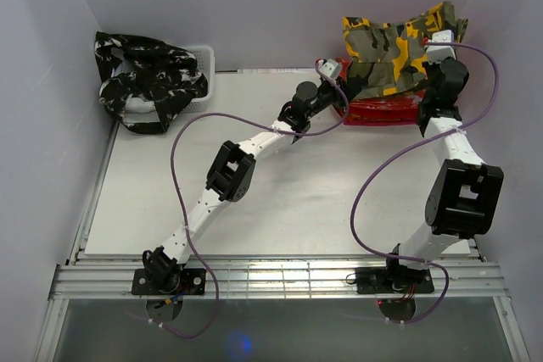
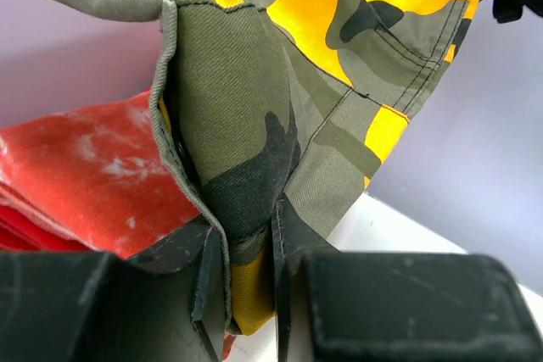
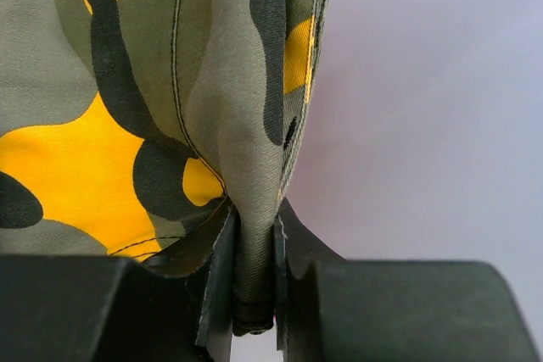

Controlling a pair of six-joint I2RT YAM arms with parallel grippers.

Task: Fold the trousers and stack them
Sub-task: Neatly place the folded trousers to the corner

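I will next lower my left gripper and let go of its edge of the olive trousers [image 1: 392,57] onto the folded red trousers, since the cloth already hangs spread over them.
The olive trousers [image 1: 392,57] with orange-yellow and black patches hang spread between my two grippers at the back right, above the folded red trousers [image 1: 382,111]. My left gripper [image 1: 333,70] is shut on their left edge. In the left wrist view the cloth [image 2: 246,108] is bunched between the jaws [image 2: 246,239], with the red trousers [image 2: 85,175] just below and to the left. My right gripper [image 1: 437,45] is shut on the right edge. In the right wrist view a thick fold of the olive cloth [image 3: 246,142] is pinched between the jaws [image 3: 253,247].
Black-and-white camouflage trousers [image 1: 146,80] lie heaped in and over a white bin [image 1: 204,61] at the back left. Pale walls close in the table [image 1: 280,201] at the back and both sides. Purple cables loop off both arms.
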